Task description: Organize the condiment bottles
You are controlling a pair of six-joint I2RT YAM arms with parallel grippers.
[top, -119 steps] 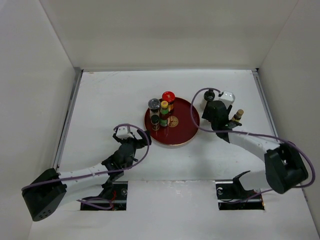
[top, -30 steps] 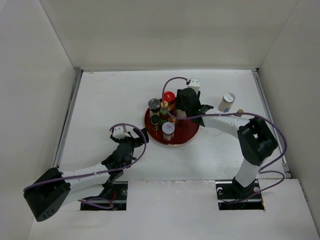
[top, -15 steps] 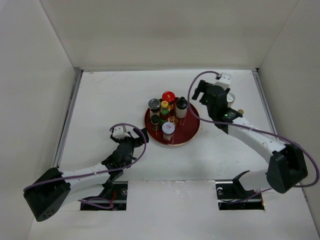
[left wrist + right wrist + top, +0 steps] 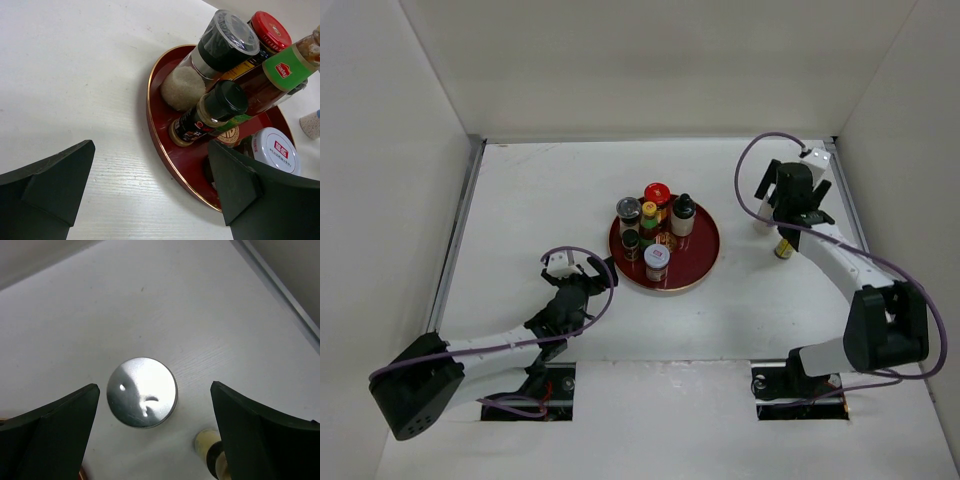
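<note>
The silver-capped jar (image 4: 764, 214) (image 4: 142, 399) stands below my right gripper with its cap between the spread fingers, so I will lower the gripper around the top of the jar next and close.
Several condiment bottles stand on the red round tray (image 4: 698, 255): a red-capped jar (image 4: 657, 193), a clear-topped grinder (image 4: 628, 208), a yellow-capped bottle with a green label (image 4: 648, 216), a small black-capped bottle (image 4: 630, 241), a taller black-capped bottle (image 4: 682, 213) and a white-capped jar (image 4: 656, 258). My right gripper (image 4: 788, 198) hangs open at the back right. It is above a silver-capped jar (image 4: 142, 399), whose cap lies between the spread fingers without touching them. A small cream-capped bottle (image 4: 207, 442) stands beside that jar. My left gripper (image 4: 595, 268) is open and empty, just left of the tray's rim (image 4: 155, 130).
White walls enclose the table on the left, back and right. A metal strip (image 4: 280, 290) runs along the right wall close to my right gripper. My left gripper's right finger (image 4: 235, 185) reaches over the tray's near rim next to the white-capped jar (image 4: 275, 150).
My right gripper opened and left the taller black-capped bottle standing on the tray. It then swung right to hang over the silver-capped jar. The left arm has stayed still.
</note>
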